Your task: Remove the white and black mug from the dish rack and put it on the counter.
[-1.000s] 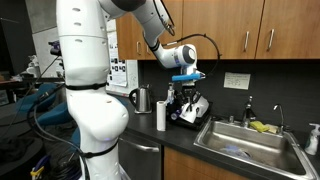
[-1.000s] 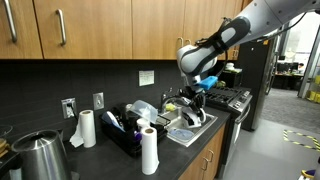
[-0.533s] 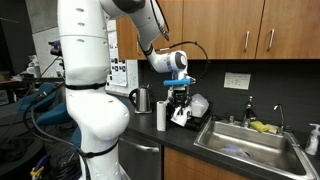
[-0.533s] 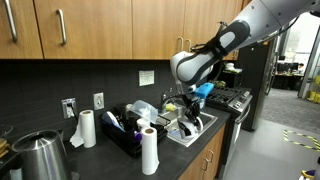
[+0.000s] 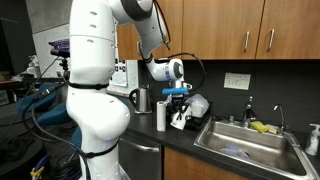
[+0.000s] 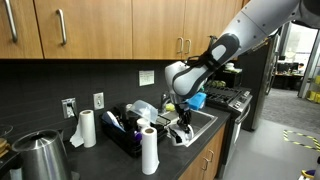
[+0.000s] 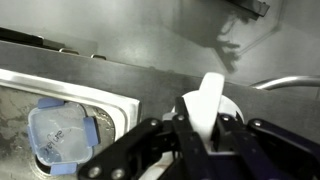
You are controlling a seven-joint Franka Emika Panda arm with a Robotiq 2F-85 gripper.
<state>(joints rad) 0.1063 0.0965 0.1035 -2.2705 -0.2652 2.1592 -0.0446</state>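
My gripper should next lower the mug (image 5: 181,118) toward the part of the counter by the sink's rim to release it, because the mug still hangs over the counter beside the sink.
My gripper (image 5: 179,106) is shut on the white and black mug (image 5: 181,118) and holds it just above the dark counter (image 5: 148,128). In an exterior view the gripper (image 6: 183,121) and the mug (image 6: 184,134) hang to the right of the dark wire dish rack (image 6: 122,137), near the sink's edge. In the wrist view the black fingers of the gripper (image 7: 205,132) clamp a white part of the mug (image 7: 212,98), with the counter (image 7: 120,45) behind it. The mug hangs clear of the counter.
A white roll (image 5: 160,116) stands near the gripper, and a steel jug (image 5: 141,99) well away, at the counter's far left. The white roll (image 6: 148,150) stands in front of the rack, and a second roll (image 6: 85,128) behind it. The steel sink (image 5: 245,140) holds a blue-lidded container (image 7: 60,135).
The gripper has carried the mug sideways away from the sink side toward the jug and lowered it closer to the counter.
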